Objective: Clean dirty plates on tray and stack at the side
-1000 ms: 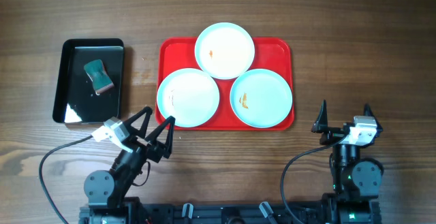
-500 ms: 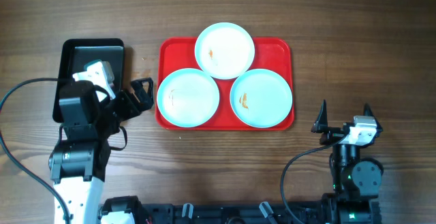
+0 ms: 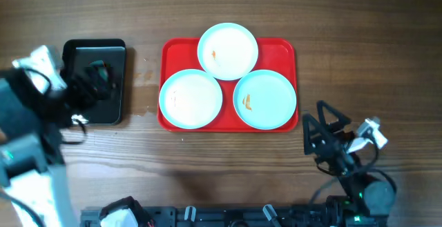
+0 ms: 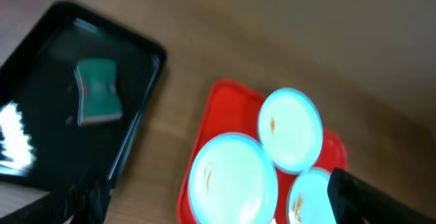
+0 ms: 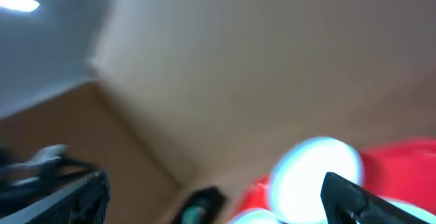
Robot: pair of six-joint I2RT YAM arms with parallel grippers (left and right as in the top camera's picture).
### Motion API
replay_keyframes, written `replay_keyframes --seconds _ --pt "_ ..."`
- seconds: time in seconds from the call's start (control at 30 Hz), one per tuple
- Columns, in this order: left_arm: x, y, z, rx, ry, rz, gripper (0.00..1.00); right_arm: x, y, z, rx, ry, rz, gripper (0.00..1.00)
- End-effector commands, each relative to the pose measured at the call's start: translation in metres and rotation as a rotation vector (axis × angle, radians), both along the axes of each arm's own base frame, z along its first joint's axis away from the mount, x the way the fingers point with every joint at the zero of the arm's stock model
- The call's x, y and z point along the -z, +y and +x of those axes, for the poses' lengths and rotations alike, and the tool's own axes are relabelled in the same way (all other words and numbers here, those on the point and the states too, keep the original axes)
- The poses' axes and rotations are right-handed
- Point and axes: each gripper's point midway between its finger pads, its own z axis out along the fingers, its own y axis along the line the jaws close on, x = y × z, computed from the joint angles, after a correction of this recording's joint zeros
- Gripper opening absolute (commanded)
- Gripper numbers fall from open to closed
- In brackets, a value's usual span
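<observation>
I will lower my left gripper toward the left in its wrist view, onto the green sponge point(image 3: 101, 67) point(image 4: 99, 92) below it, because the plates are smeared.
The red tray point(image 3: 290, 49) lies mid-table and holds three pale plates. The far plate point(image 3: 228, 50) and the right plate point(image 3: 265, 99) have orange smears, and the left plate point(image 3: 190, 99) has a faint one. My left gripper point(image 3: 97, 85) is open and empty above the black tray. The left wrist view shows the left gripper point(image 4: 211, 186), the red tray point(image 4: 211, 108) and the plates point(image 4: 293, 129). My right gripper point(image 3: 314, 120) is open and empty, just off the red tray's front right corner. The right wrist view of the right gripper point(image 5: 214, 183) is blurred, with a plate point(image 5: 317, 173) in it.
A black tray point(image 3: 114, 51) stands left of the red tray and holds a green sponge point(image 4: 99, 91). In the overhead view my left arm hides most of the sponge. Bare wood table lies around both trays.
My left arm has swung from the front of the table up and left to over the black tray. My right gripper, still at first, has tilted and moved toward the red tray's front right corner.
</observation>
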Motion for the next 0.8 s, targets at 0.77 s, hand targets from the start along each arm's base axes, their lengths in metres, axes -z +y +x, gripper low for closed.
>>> replay_keyframes --seconds 0.77 --pt "0.108 0.111 0.08 -0.204 0.361 0.062 1.0 0.105 0.213 0.097 -0.637 1.072 -0.768 1.0"
